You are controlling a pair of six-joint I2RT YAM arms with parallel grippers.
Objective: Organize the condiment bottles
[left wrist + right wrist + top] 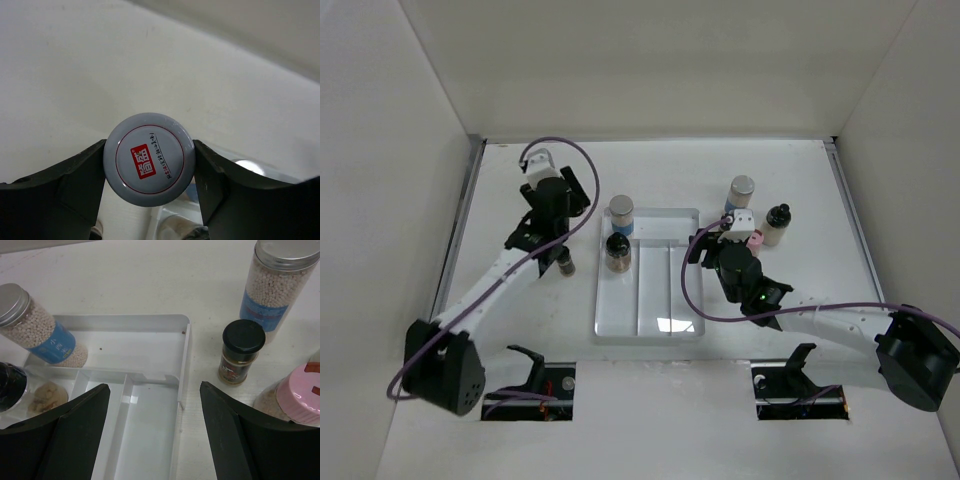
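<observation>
The tray's bottom at the dark-capped bottle's near side is empty. So my left gripper moves back over the tray (650,325) next, then down there to release the jar.
My left gripper (148,162) is shut on a jar with a grey-white cap (148,159) that bears a red logo; both fingers press the cap's sides. In the top view the left gripper (570,195) hides that jar, left of the white tray (650,325). A blue-labelled jar (621,213) and a dark-capped bottle (617,250) stand in the tray's far left. My right gripper (155,405) is open over the tray's right edge (181,390), holding nothing. Right of the tray stand a tall blue-labelled jar (277,280), a small black-capped bottle (241,351) and a pink-capped jar (302,392).
A small dark bottle (565,262) stands on the table beside the left arm's forearm. White walls close in the table on three sides. The right arm (820,320) lies across the near right of the table.
</observation>
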